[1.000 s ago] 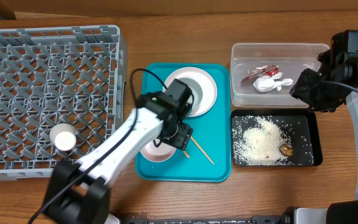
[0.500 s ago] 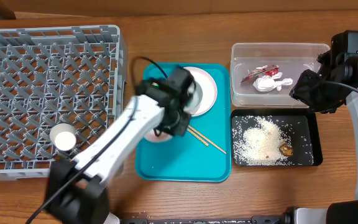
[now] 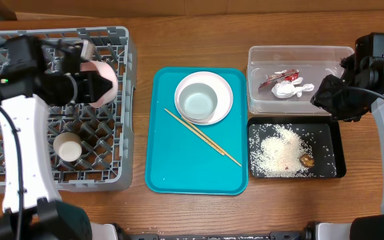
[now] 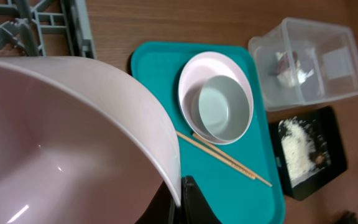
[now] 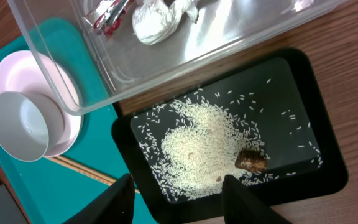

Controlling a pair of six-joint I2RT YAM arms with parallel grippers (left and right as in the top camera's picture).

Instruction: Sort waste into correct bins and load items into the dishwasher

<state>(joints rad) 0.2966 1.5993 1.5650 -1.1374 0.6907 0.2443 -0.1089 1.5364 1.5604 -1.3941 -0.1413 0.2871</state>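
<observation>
The robot's left gripper is to swing left in the overhead view next, then tilt and lower the bowl at the rack pegs beside the white cup (image 3: pixel 67 147), because those pegs are free.
My left gripper (image 3: pixel 89 87) is shut on the rim of the pale pink bowl (image 3: pixel 104 85), which it holds tilted over the right part of the grey dish rack (image 3: pixel 19 60). The left wrist view shows the fingertips pinching that bowl (image 4: pixel 61 143). A small white cup (image 3: pixel 67 147) stands in the rack. On the teal tray (image 3: pixel 192 167) the grey bowl (image 3: pixel 197 102) rests on the white plate (image 3: pixel 225 90), with chopsticks (image 3: pixel 202 137) beside them. My right gripper (image 5: pixel 178 202) hangs open and empty over the black tray (image 5: pixel 328 180) of rice (image 5: pixel 197 149).
The clear tub (image 3: pixel 299 60) at the back right holds a red wrapper (image 3: pixel 275 79) and white tissue (image 3: pixel 292 88). A brown lump (image 3: pixel 306 160) lies in the black tray beside the rice. Bare wood shows between the rack and the teal tray.
My left arm lifted the pink bowl off the teal tray and swung it left over the rack. The chopsticks shifted on the tray. The right arm stayed still.
</observation>
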